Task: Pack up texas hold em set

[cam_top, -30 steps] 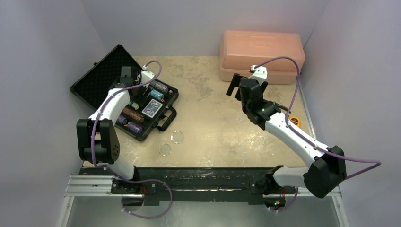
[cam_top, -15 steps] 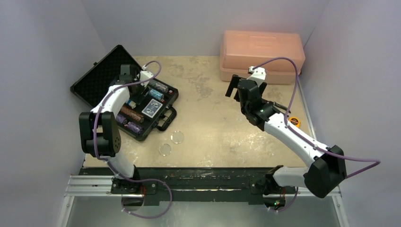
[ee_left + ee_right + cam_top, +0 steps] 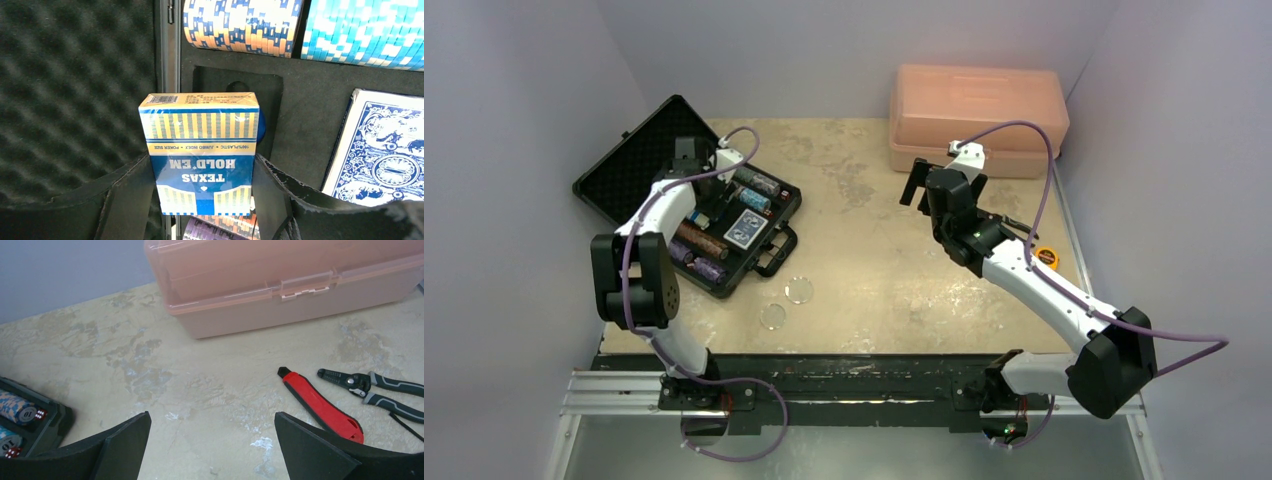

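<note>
The box in the left gripper overlaps the hinge, so the gripper should move a little to the right in the wrist view and go down to release its box [image 3: 201,150] in the empty card slot.
The open black poker case [image 3: 769,252] lies at the left of the table, its foam lid [image 3: 629,160] folded back. My left gripper [image 3: 202,187] is shut on a blue and yellow Texas Hold'em card box [image 3: 201,150], holding it over an empty card slot [image 3: 280,117] in the case. In the top view the left gripper [image 3: 699,200] is over the case's back part. Rows of chips [image 3: 242,22] lie beyond the slot, and a blue-backed deck [image 3: 382,145] sits to the right. My right gripper [image 3: 212,440] is open and empty above bare table.
A pink plastic bin [image 3: 979,118] stands at the back right. A red utility knife [image 3: 322,405] and wire strippers [image 3: 380,390] lie on the table to the right. Two clear discs [image 3: 799,290] lie on the table in front of the case.
My left gripper has shifted slightly back and left over the case with the card box in it. The right arm has barely moved.
</note>
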Robot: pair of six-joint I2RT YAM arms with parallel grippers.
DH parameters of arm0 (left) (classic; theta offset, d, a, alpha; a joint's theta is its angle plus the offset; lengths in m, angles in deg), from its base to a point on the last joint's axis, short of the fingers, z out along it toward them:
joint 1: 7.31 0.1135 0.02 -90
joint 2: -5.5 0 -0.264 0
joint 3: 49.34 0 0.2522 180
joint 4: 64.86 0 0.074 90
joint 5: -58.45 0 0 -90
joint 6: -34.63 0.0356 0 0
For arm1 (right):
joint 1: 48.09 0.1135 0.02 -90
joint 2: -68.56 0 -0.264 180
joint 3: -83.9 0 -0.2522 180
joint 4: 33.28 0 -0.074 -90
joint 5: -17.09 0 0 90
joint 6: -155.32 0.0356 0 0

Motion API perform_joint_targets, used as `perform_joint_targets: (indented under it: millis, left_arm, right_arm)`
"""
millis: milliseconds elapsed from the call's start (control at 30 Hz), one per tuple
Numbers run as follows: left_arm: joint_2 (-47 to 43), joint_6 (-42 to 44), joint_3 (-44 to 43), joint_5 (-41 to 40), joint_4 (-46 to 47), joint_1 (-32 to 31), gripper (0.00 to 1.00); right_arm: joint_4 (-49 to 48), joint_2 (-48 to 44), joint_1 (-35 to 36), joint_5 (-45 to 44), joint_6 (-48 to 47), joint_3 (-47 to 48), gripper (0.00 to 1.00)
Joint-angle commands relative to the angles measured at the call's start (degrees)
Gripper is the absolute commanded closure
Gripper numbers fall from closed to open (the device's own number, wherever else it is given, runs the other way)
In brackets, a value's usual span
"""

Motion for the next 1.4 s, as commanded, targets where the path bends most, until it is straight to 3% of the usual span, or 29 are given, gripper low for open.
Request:
perform_joint_targets:
  millis: [0, 1133, 1367]
  left_arm:
    - [0.9, -1.9, -0.9, 1.7, 3.1, 0.4, 1.00]
    - [2.7, -1.4, -1.2, 4.4, 5.7, 0.3, 1.00]
    - [1.8, -2.7, 2.2, 4.1, 5.0, 0.4, 1.00]
  right_arm:
    - [-2.4, -1.3, 0.4, -2.0, -0.7, -0.3, 0.01]
    - [-3.2, -0.9, 0.9, -2.5, -1.0, -0.9, 0.01]
    - [-3.4, -0.8, 1.1, -2.8, -1.1, -0.9, 0.01]
